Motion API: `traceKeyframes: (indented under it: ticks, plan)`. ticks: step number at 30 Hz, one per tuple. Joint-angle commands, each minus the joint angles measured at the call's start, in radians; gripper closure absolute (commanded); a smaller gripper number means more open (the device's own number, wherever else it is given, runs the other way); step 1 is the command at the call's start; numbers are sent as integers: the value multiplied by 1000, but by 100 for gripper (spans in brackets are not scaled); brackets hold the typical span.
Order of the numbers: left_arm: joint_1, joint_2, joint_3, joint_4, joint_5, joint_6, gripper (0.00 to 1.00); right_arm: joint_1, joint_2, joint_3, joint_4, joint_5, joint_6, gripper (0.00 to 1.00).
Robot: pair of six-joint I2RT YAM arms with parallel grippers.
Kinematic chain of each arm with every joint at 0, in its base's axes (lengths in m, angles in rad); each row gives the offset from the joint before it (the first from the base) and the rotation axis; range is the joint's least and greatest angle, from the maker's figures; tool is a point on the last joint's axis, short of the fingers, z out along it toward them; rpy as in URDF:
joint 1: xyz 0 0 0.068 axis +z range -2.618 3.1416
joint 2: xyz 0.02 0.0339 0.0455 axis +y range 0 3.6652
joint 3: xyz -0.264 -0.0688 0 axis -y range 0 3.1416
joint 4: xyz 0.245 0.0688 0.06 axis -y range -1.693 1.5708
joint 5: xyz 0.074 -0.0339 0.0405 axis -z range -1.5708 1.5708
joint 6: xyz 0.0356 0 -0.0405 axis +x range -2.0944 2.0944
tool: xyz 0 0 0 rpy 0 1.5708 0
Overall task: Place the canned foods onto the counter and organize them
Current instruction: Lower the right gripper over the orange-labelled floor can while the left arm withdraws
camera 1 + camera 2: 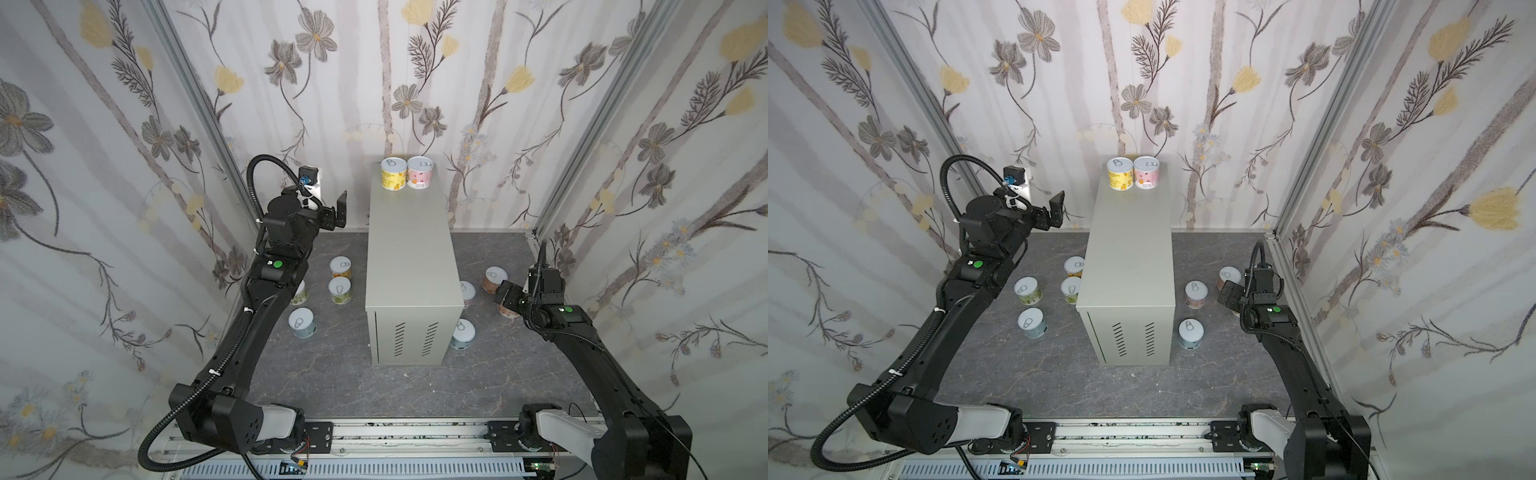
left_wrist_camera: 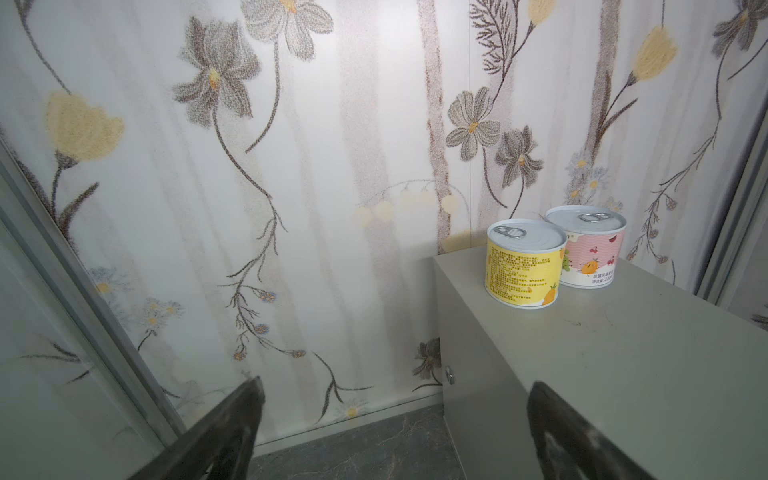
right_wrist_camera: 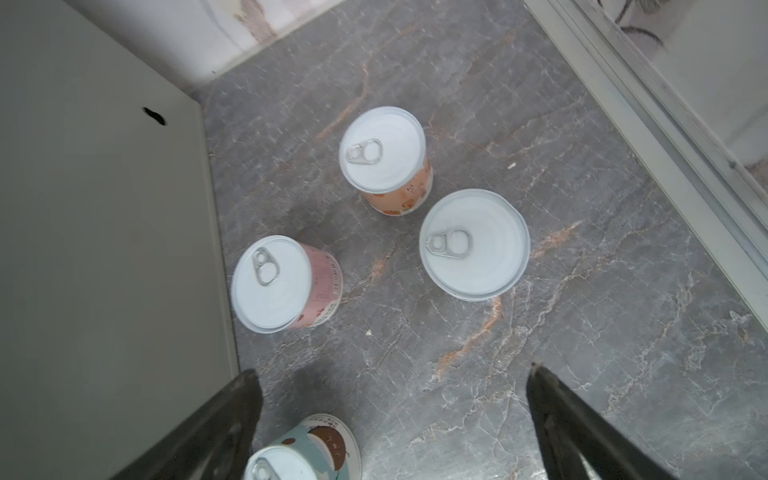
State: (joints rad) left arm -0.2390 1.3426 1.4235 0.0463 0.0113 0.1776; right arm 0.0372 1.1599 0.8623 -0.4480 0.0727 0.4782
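The third can [image 1: 508, 313] stands upright on the floor beside the orange can, below my right gripper. My right gripper will go down around the third can next with its fingers open.
The counter [image 1: 409, 257] [image 1: 1129, 257] stands mid-floor. At its far end a yellow can [image 1: 393, 173] [image 2: 523, 266] and a pink can [image 1: 419, 172] [image 2: 590, 249] stand upright, touching. Several more cans stand on the floor on both sides of it. My left gripper [image 1: 340, 212] [image 2: 397, 384] hangs open and empty, raised left of the counter's far end. My right gripper [image 1: 500, 293] [image 3: 390, 370] is open and empty, low over the floor to the right of the counter. Below it are an orange can [image 3: 384, 160], a pink can [image 3: 282, 282], a third can [image 3: 473, 245] and a light blue can [image 3: 303, 453].
Left of the counter stand an orange can [image 1: 340, 267], a green can [image 1: 340, 289], a light blue can [image 1: 302, 323] and one partly hidden by my left arm [image 1: 300, 293]. Floral walls close in three sides. A metal rail [image 1: 395, 436] runs along the front.
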Motion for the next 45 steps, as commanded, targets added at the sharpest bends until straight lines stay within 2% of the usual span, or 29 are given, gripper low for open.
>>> traceKeyframes:
  ticks: [1,11,18,28,35,45]
  plan:
    - [10,-20,-20,3,-3,-13,0,-37,63,18,-6,-30,14,0]
    - [20,-31,-39,-30,-11,-14,0,-127,215,17,64,-73,-55,0]
    - [20,-12,-19,-45,-20,-8,0,-135,314,27,111,-111,-95,0]
    - [20,4,-15,-46,-30,-13,0,-138,423,87,136,-101,-128,1]
    - [20,4,-28,-45,-45,-11,0,-138,490,119,136,-73,-147,11]
    - [20,12,-30,-53,-39,-11,0,-138,529,118,149,-68,-173,34]
